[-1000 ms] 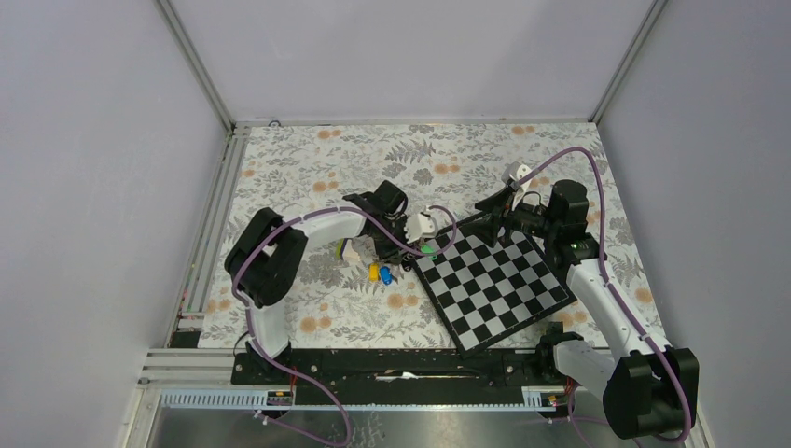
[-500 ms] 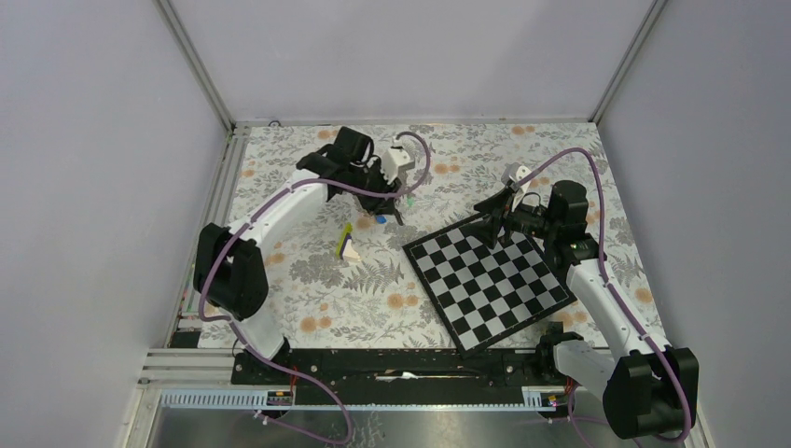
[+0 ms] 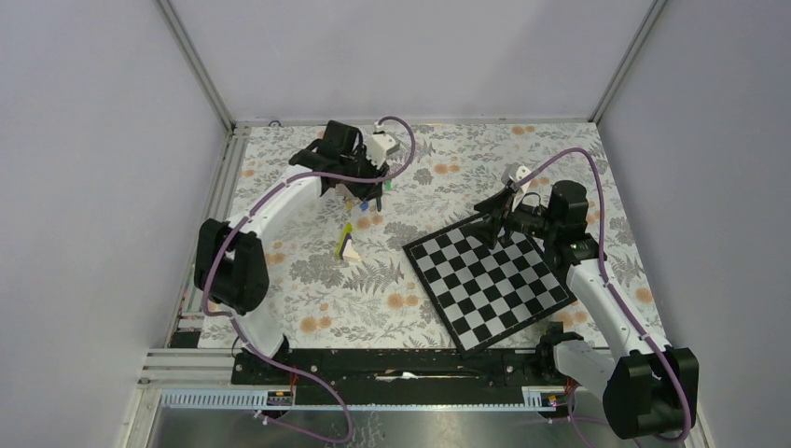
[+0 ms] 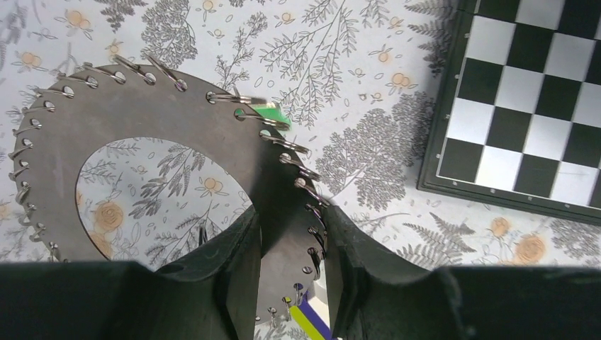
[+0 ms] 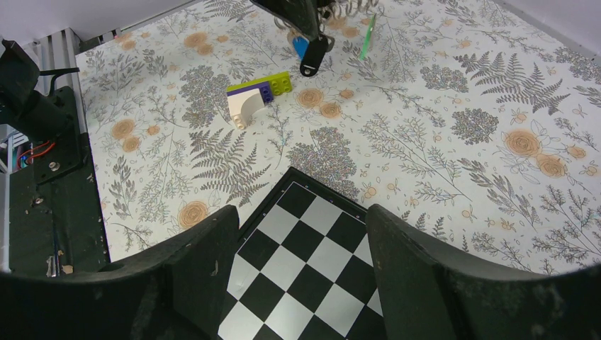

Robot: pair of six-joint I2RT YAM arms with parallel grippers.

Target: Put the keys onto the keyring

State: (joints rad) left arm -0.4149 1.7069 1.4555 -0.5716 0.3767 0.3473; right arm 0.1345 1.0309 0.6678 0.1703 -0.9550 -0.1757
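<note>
The left gripper will lower the keyring (image 4: 142, 120) to the open floral mat beyond the wedge block and let go of it, since green, blue and black keys hang from it.
My left gripper (image 3: 360, 188) is shut on the keyring (image 4: 142, 120), a flat grey ring with small wire loops round its rim, and holds it in the air over the back of the mat. Its jaws (image 4: 290, 219) clamp the ring's band. Keys hang from the ring: a green one (image 4: 268, 111), also in the top view (image 3: 385, 184), a yellow one, and a blue one (image 5: 301, 46) and a black one (image 5: 312, 62) in the right wrist view. I can make out the yellow key beside the blue one in the top view. My right gripper (image 3: 487, 222) is open and empty above the chessboard's far corner (image 5: 301, 219).
A black-and-white chessboard (image 3: 490, 280) lies at the right of the floral mat. A lime, purple and white wedge block (image 3: 345, 245) lies on the mat below the ring; it also shows in the right wrist view (image 5: 256, 95). Metal rails run along the left edge.
My left arm has lifted the keyring with its keys from beside the chessboard's left corner and carried it up and back. The wedge block stays on the mat. The right arm has not moved.
</note>
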